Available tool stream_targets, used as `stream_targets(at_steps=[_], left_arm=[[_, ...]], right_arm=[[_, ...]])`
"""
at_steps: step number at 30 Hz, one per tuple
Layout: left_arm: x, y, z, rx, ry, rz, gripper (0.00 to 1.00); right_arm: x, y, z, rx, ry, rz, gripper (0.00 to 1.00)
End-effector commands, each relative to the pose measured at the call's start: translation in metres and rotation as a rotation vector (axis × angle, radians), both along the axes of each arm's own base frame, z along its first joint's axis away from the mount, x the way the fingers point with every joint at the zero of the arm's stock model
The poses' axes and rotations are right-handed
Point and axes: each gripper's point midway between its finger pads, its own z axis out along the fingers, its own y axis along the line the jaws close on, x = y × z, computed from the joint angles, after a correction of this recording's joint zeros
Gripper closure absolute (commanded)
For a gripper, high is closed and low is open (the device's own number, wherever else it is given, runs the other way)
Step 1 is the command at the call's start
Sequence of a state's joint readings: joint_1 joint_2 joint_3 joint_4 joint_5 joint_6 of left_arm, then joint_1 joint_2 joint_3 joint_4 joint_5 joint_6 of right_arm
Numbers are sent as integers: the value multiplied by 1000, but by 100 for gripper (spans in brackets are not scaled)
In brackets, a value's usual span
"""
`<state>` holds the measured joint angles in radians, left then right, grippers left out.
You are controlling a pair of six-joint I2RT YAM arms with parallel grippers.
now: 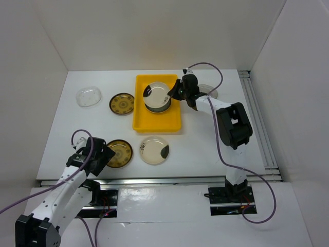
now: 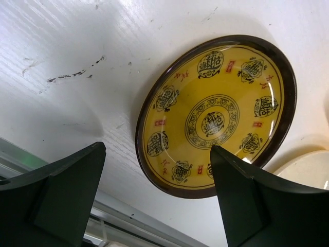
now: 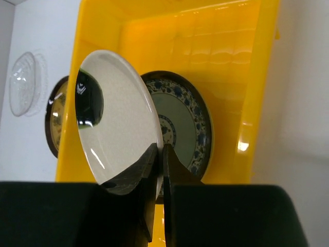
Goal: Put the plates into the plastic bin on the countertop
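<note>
The gold-brown plate's near rim (image 1: 111, 165) (image 2: 152, 177) is between the open fingers of my left gripper. My left gripper should move down slightly next, straight onto that rim, and then close on it.
My right gripper (image 1: 177, 92) is shut on the rim of a cream plate with a black patch (image 1: 156, 92) and holds it over the yellow plastic bin (image 1: 175, 123). In the right wrist view the cream plate (image 3: 115, 123) hangs tilted above a blue patterned plate (image 3: 187, 126) lying in the bin (image 3: 226, 62). My left gripper (image 1: 100, 154) is open and empty, its fingers (image 2: 67, 190) straddling the near edge of a gold-brown plate (image 2: 216, 116) that lies on the countertop (image 1: 205, 149) at the front left (image 1: 119, 153).
A second gold-brown plate (image 1: 122, 104) and a clear glassy plate (image 1: 88, 96) lie left of the bin. Another cream plate with a black patch (image 1: 154, 150) lies in front of the bin. A pale plate (image 1: 209, 90) sits behind my right arm. White walls enclose the table.
</note>
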<state>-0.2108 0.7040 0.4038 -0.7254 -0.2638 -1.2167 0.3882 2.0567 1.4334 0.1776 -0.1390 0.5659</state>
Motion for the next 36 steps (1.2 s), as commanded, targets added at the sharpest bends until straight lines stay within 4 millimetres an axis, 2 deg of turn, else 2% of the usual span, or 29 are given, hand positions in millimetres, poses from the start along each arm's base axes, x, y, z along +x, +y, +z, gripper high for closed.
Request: stream_targets(at_steps=[1, 3, 4, 8, 9, 11, 12, 13, 15, 16, 18, 19, 20, 23, 24, 25, 26, 27, 28, 29, 30, 33, 36], left_arm=[[15, 2, 10, -2, -79, 30, 4], [14, 2, 8, -3, -81, 30, 5], [16, 4, 9, 8, -90, 27, 5], [16, 4, 6, 8, -90, 27, 5], [15, 4, 6, 13, -89, 19, 6], [15, 4, 3, 14, -86, 19, 6], [14, 4, 1, 14, -86, 19, 8], [12, 5, -3, 15, -77, 19, 8], [14, 3, -2, 6, -84, 15, 8], [12, 3, -5, 8, -75, 14, 9], [10, 3, -10, 6, -63, 22, 14], [10, 3, -13, 6, -65, 22, 19], [11, 3, -13, 6, -65, 22, 25], [9, 3, -18, -4, -59, 41, 46], [7, 3, -22, -2, -50, 42, 50], [9, 3, -20, -10, -63, 51, 53], [7, 3, -22, -11, -65, 51, 53], [7, 3, -22, -11, -65, 51, 56], [8, 3, -20, -18, -77, 58, 56], [6, 3, -23, -16, -68, 59, 56], [6, 3, -23, -20, -69, 66, 56], [6, 3, -23, -20, -69, 66, 68], [3, 5, -25, -20, -57, 90, 81]], right_arm=[[11, 1, 19, -3, -43, -2, 87], [11, 1, 19, -3, -43, -2, 80], [8, 7, 24, -8, -57, 14, 66], [3, 10, 31, -22, -77, 24, 48], [0, 15, 45, -12, -99, 34, 42], [-6, 20, 53, -20, -114, 52, 38], [-9, 26, 71, -20, -152, 61, 30], [-15, 32, 75, -33, -161, 73, 17], [-21, 36, 94, -29, -198, 82, 15], [-28, 42, 113, -13, -230, 94, 0], [-36, 42, 131, -7, -249, 92, 0], [-43, 38, 147, 6, -275, 90, 0], [-52, 41, 147, 6, -273, 102, 0], [-72, 30, 172, 30, -320, 99, 0], [-77, 27, 180, 41, -342, 97, 0], [-90, 26, 198, 60, -371, 113, 0], [-95, 24, 205, 69, -389, 112, 0], [-101, 20, 202, 67, -384, 112, 0], [-105, 16, 207, 69, -394, 103, 0], [-113, 11, 223, 87, -429, 100, 0], [-117, 9, 221, 78, -432, 102, 0], [-127, 1, 238, 91, -462, 89, 0], [-131, -4, 237, 88, -463, 77, 0]])
